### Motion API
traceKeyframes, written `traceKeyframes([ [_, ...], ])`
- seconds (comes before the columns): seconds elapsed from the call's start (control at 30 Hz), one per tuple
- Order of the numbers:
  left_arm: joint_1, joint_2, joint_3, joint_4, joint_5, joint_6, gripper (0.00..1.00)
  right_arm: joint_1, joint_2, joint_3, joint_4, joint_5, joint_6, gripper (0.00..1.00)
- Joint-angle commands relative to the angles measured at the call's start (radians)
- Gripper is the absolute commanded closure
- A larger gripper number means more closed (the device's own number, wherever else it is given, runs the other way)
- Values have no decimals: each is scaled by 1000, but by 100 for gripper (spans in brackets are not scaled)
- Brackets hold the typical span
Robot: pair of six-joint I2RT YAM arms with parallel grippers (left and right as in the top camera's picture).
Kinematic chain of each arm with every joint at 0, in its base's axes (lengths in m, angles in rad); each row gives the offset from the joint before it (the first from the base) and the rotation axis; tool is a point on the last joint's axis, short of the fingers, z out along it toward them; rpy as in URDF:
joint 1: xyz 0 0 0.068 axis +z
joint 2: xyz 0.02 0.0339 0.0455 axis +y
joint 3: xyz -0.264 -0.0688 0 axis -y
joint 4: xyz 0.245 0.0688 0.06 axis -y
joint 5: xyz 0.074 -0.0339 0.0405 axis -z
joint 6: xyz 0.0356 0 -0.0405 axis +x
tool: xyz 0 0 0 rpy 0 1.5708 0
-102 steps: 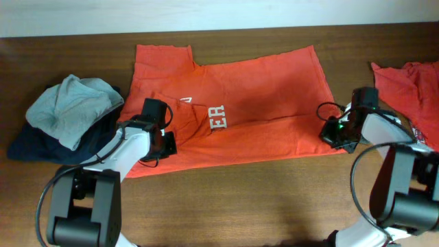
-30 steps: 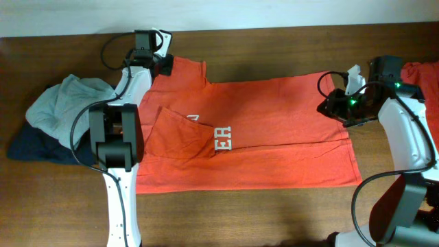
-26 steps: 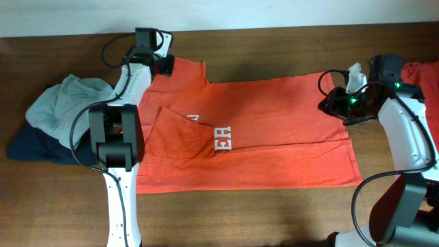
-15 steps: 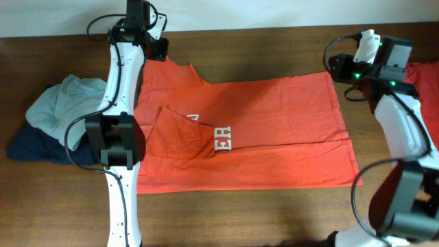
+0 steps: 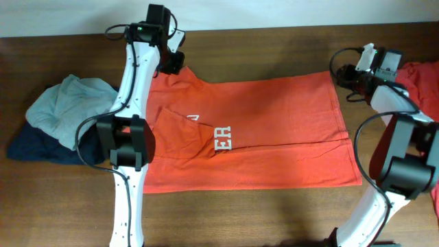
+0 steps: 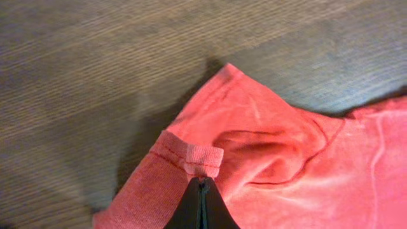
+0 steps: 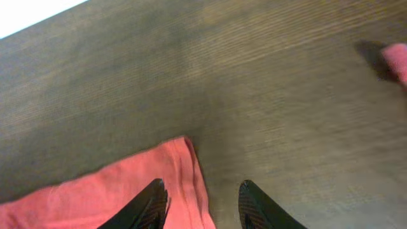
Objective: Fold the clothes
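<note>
I will move my right gripper down and to the left in the overhead view next, onto the shirt's hemmed corner, because it lies below the gripper's open fingers on that side.
An orange-red T-shirt of the clothes lies spread across the table's middle, with a folded flap and white letters on its left half. My left gripper is at the shirt's far left corner. In the left wrist view it is shut on the sleeve hem, and the cloth bunches around it. My right gripper hovers at the far right corner. Its fingers stand open, and the shirt's hemmed corner lies flat on the wood between them.
A second orange-red garment lies at the right edge; a scrap of it shows in the right wrist view. A grey and navy pile of clothes sits at the left. Brown wooden table runs along the front.
The left gripper has moved back to the shirt's far left corner. The right gripper moved back to the far right corner and opened wider above it.
</note>
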Motion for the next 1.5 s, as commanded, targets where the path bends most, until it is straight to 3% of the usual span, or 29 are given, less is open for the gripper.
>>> traceKeyframes([
  [0.0,4,-3,21,-21,-4,-10,100,12,56,17,37,-51,3,58],
  [0.4,4,-3,21,-56,-34,-10,100,19,171,17,162,-119,3,54],
  [0.8,4,-3,21,-61,-34,-10,100,24,176,17,196,-221,3,56],
  [1.13,9,-3,21,-87,-57,-10,100,12,166,26,192,-352,3,94],
  [1.47,19,-18,38,-107,-79,-17,100,-23,-10,26,-92,-389,2,96],
])
